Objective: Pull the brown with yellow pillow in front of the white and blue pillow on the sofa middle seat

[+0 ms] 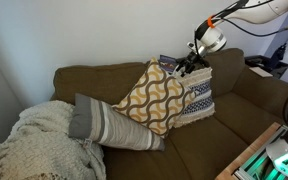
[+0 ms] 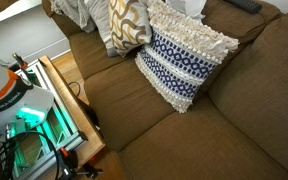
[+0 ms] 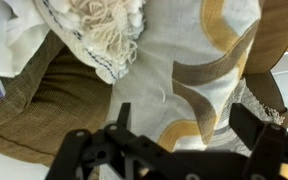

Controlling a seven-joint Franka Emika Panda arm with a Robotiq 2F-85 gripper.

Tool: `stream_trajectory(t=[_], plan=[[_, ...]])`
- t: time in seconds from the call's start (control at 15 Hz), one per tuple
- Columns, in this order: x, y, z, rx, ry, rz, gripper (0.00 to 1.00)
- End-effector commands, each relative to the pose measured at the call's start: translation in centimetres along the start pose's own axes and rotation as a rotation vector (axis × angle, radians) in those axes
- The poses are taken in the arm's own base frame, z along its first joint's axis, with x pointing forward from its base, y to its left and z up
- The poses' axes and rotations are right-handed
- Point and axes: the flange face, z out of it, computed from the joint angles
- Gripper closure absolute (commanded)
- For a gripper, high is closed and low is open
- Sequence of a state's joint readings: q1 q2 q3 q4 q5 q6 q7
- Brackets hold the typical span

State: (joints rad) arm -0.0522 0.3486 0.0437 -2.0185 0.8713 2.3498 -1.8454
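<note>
The upper edge of the brown with yellow pillow (image 1: 152, 95) is just below my gripper, between the spread fingers, so my open gripper will move down onto it next.
The brown with yellow pillow (image 1: 152, 95) leans upright on the sofa (image 1: 234, 110), in front of and partly covering the white and blue pillow (image 1: 197, 98). In an exterior view the white and blue pillow (image 2: 182, 58) faces the camera and the brown with yellow pillow (image 2: 130, 22) stands behind it. My gripper (image 1: 187, 66) is at the pillows' top edge. In the wrist view its fingers (image 3: 187, 122) are spread wide, with the wavy pillow fabric (image 3: 199, 60) between them. The fringed white and blue pillow (image 3: 96, 30) lies to the left.
A grey-and-cream striped bolster (image 1: 109, 125) lies on the left seat beside a cream knit blanket (image 1: 34, 140). A dark object (image 1: 259, 65) rests on the sofa back. A wooden-edged stand with green-lit equipment (image 2: 54, 105) is in front of the sofa.
</note>
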Motion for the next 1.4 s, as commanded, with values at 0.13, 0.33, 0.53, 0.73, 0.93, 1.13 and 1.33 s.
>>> stream_trajectory(t=[0.13, 0.33, 0.53, 0.73, 0.93, 1.13, 1.33], plan=[[-2.2, -0.7, 5.2, 0.09, -0.012, 0.037, 0.0], [-2.4, -1.5, 7.3, 0.113, -0.02, 0.01, 0.0], [-1.8, -1.0, 8.2, 0.083, -0.035, -0.056, 0.25], [-0.6, -0.8, 8.1, 0.038, -0.055, -0.12, 0.51], [0.3, -1.1, 7.6, 0.006, -0.062, -0.148, 0.72], [0.9, -1.5, 7.2, -0.01, -0.057, -0.155, 0.92], [1.5, -3.2, 6.5, 0.023, -0.029, -0.166, 0.98]])
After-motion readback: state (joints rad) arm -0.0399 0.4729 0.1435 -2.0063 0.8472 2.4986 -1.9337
